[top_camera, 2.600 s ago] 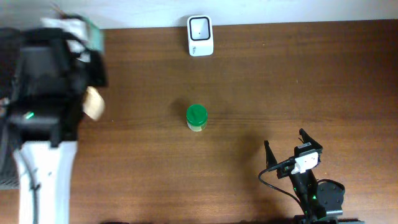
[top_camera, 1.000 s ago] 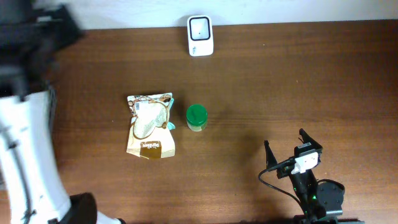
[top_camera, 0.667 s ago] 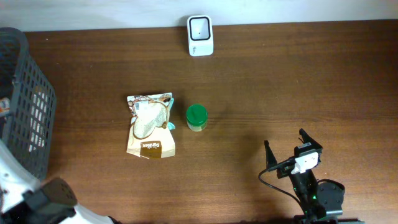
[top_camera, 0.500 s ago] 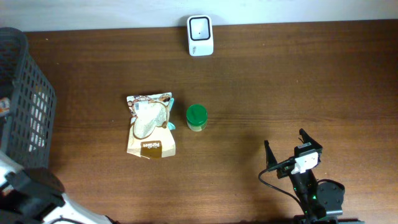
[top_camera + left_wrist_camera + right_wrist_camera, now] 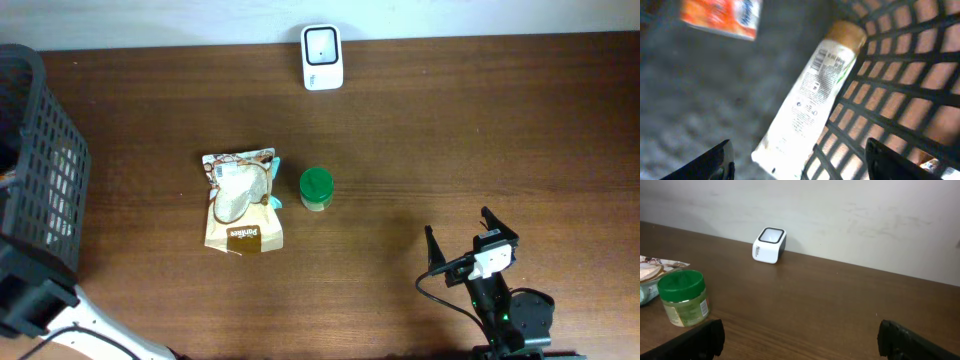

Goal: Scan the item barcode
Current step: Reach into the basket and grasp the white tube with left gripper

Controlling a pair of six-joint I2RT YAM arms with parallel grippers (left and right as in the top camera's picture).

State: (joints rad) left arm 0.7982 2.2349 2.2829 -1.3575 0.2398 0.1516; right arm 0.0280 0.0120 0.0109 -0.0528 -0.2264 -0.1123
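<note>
Next, my left gripper lowers its open fingers astride the printed body of the white tube (image 5: 781, 154), turning to match the tube's slant, since it lies below that gripper.
A white barcode scanner (image 5: 322, 57) stands at the table's far edge, also seen in the right wrist view (image 5: 769, 245). A tan snack bag (image 5: 241, 201) lies flat mid-table, and just right of it stands a green-lidded jar (image 5: 317, 189) whose label barcode (image 5: 703, 309) faces my right gripper. That right gripper (image 5: 462, 236) rests open near the front right, nothing between its fingers (image 5: 695, 339). My left gripper (image 5: 800, 167) is open inside the black basket (image 5: 45, 130), above a white tube with a tan cap (image 5: 810, 100), touching nothing.
The mesh basket wall (image 5: 890, 95) runs along the right of the left wrist view. An orange packet (image 5: 722, 17) lies deeper in the basket. The left arm (image 5: 40, 305) shows at the front left corner. A pale wall (image 5: 840, 215) stands behind the scanner.
The left arm left the snack bag beside the jar, then swung off to the front left, uncovering the basket. The right arm has not moved.
</note>
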